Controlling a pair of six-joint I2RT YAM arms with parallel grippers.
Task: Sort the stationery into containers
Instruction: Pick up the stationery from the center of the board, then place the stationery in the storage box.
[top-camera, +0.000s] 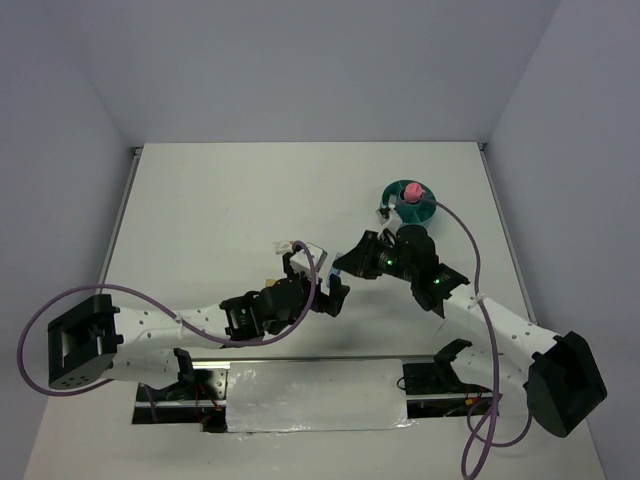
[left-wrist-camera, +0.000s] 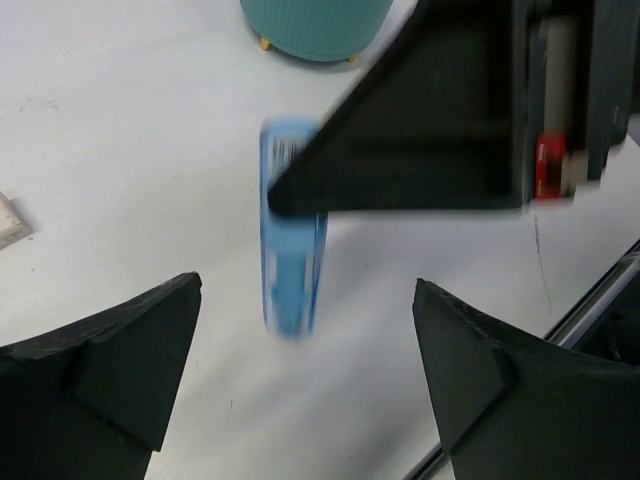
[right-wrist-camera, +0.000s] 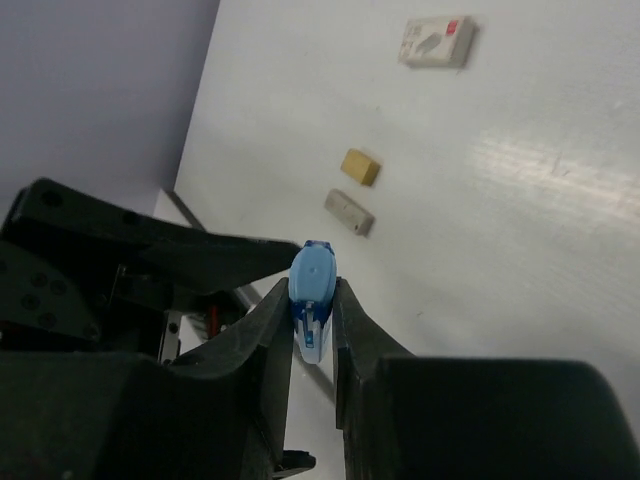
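The right gripper carries the blue piece, already clear of the left gripper, outward over the teal container's far section (top-camera: 421, 186) next and releases it there.
A blue capsule-shaped piece (right-wrist-camera: 313, 275) of stationery stands pinched between my right gripper's (right-wrist-camera: 313, 300) two fingers, which are shut on it. In the left wrist view the same blue piece (left-wrist-camera: 293, 240) hangs just above the table, with the right gripper's dark finger (left-wrist-camera: 420, 130) on its upper end. My left gripper (left-wrist-camera: 306, 284) is open around it, its fingers wide apart and off the piece. The two grippers meet mid-table, left gripper (top-camera: 318, 278) beside right gripper (top-camera: 345, 266). The round teal container (top-camera: 410, 203) sits at the back right with a pink item in its centre cup.
On the table beyond lie a small beige eraser (right-wrist-camera: 360, 166), a grey-white block (right-wrist-camera: 350, 212) and a white pack with a red corner (right-wrist-camera: 437, 42). The teal tub's wall (left-wrist-camera: 315, 25) shows just past the blue piece. The left arm (right-wrist-camera: 150, 250) is close by.
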